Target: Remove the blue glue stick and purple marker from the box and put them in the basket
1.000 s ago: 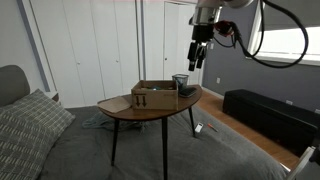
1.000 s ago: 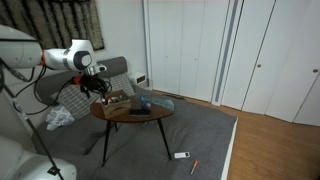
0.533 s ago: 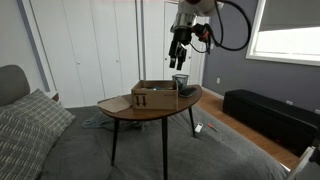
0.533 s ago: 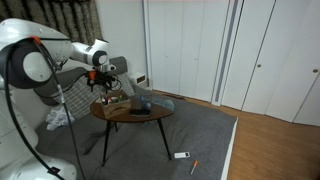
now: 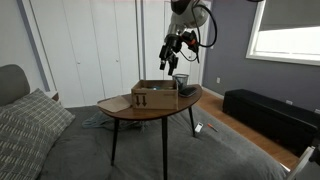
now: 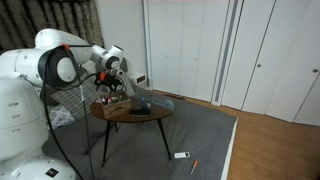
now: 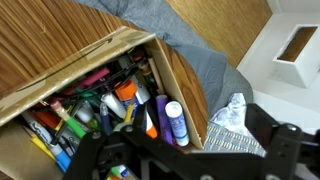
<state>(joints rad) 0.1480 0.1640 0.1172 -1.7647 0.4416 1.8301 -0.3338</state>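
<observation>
My open gripper lowers onto the white cap of the blue glue stick (image 7: 176, 123) next, down toward the box. The cap faces up, as the glue stick stands upright.
The open cardboard box (image 5: 152, 96) stands on the round wooden table, packed with several markers and pens. In the wrist view the blue glue stick (image 7: 176, 123) with a white cap stands against the box's right wall (image 7: 170, 80). The purple marker (image 7: 162, 112) is right beside it. The dark mesh basket (image 5: 180, 80) stands on the table next to the box and is out of the wrist view. My gripper (image 5: 168, 55) hangs above the box, apart from it. It also shows in an exterior view (image 6: 112, 84). In the wrist view its fingers (image 7: 180, 152) are spread and empty.
The wooden table (image 5: 140, 112) stands on slim legs over a grey bed cover. A grey cloth (image 7: 190, 50) lies on the bed below the table edge. A pillow (image 5: 25, 125) is close by. White closet doors (image 5: 90, 50) stand behind. A small object (image 6: 182, 155) lies on the bed.
My arm has swung from beside the basket to over the box and has tilted. The gripper stays open and empty. Box and basket have not moved.
</observation>
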